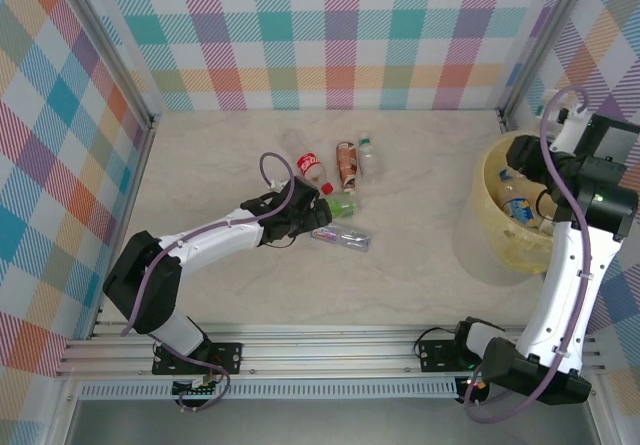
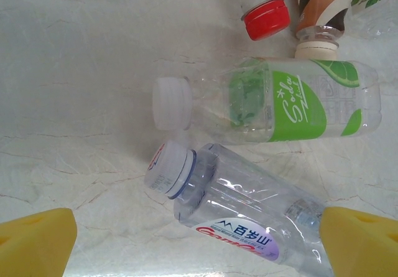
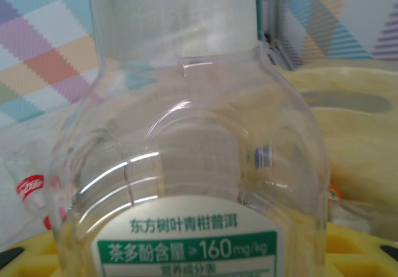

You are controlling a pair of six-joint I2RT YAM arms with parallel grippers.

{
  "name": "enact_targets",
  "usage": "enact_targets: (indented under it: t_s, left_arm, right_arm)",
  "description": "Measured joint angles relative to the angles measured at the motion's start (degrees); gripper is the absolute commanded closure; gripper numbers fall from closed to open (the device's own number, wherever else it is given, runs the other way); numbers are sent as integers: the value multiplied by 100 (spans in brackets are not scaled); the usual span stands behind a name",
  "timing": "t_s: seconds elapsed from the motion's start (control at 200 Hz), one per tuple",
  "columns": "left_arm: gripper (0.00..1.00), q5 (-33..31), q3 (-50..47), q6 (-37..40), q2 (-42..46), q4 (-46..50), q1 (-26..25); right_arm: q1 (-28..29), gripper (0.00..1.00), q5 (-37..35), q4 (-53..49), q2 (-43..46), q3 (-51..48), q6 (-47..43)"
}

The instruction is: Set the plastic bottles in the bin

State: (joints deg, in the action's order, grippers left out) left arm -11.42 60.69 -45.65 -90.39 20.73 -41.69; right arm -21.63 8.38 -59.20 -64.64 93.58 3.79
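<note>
The clear bottle's far end reaches past the bin's rim. The right gripper moves back next, tilting down, and brings the bottle over the bin's opening (image 1: pixel 518 197) (image 3: pixel 364 149) to release it.
Several plastic bottles lie in a cluster mid-table. My left gripper (image 1: pixel 312 221) (image 2: pixel 199 243) is open, its yellow pads (image 2: pixel 37 243) on either side of a clear bottle with a white cap and purple label (image 2: pixel 249 218) (image 1: pixel 341 235). Just beyond lie a green-labelled bottle (image 2: pixel 292 103) (image 1: pixel 342 203), a red-capped one (image 2: pixel 266 18) (image 1: pixel 306 161) and a brown-labelled one (image 2: pixel 323 3) (image 1: pixel 346 163). My right gripper (image 1: pixel 537 160) (image 3: pixel 199 267) hangs over the pale-yellow bin (image 1: pixel 490 227) (image 3: pixel 357 87), shut on a clear bottle with a green-and-white label (image 3: pixel 186 165). Other bottles (image 1: pixel 516 205) lie inside the bin.
Checked walls close the table at the back and both sides. Another clear bottle (image 1: pixel 367 155) lies at the far side of the cluster. The bin stands against the right wall. Bare tabletop (image 1: pixel 420 285) stretches between the cluster and the bin.
</note>
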Motion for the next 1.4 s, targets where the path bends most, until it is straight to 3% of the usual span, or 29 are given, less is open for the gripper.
enact_targets:
  t_s: [0.375,0.42,0.485,0.55,0.715,0.85,1.175,1.27,1.4]
  left_arm:
    - [0,190,533,39,-254,208,37]
    - [0,216,610,46,-293,216,37]
    - [0,271,702,46,-339,229,37]
    - [0,308,765,46,-376,243,37]
    - [0,345,782,44,-387,313,37]
    - [0,345,780,42,-387,315,37]
    - [0,343,662,22,-387,308,37]
    - [0,341,651,22,-387,313,37]
    - [0,341,649,22,-387,304,37]
  right_arm:
    - [-129,51,-1617,-1180,-282,245,-374]
    - [-136,45,-1934,-1237,-282,212,-439]
    - [-160,26,-2277,-1283,-284,114,-511]
    - [-166,14,-2564,-1316,-310,9,-597]
    - [-166,6,-2970,-1283,-328,-55,-734]
    - [-166,0,-2826,-1215,-212,-52,-728]
    - [-166,0,-2083,-896,-79,-55,-501]
    - [-166,0,-1552,-682,61,-83,-354]
    - [-118,0,-249,-380,234,-153,-129]
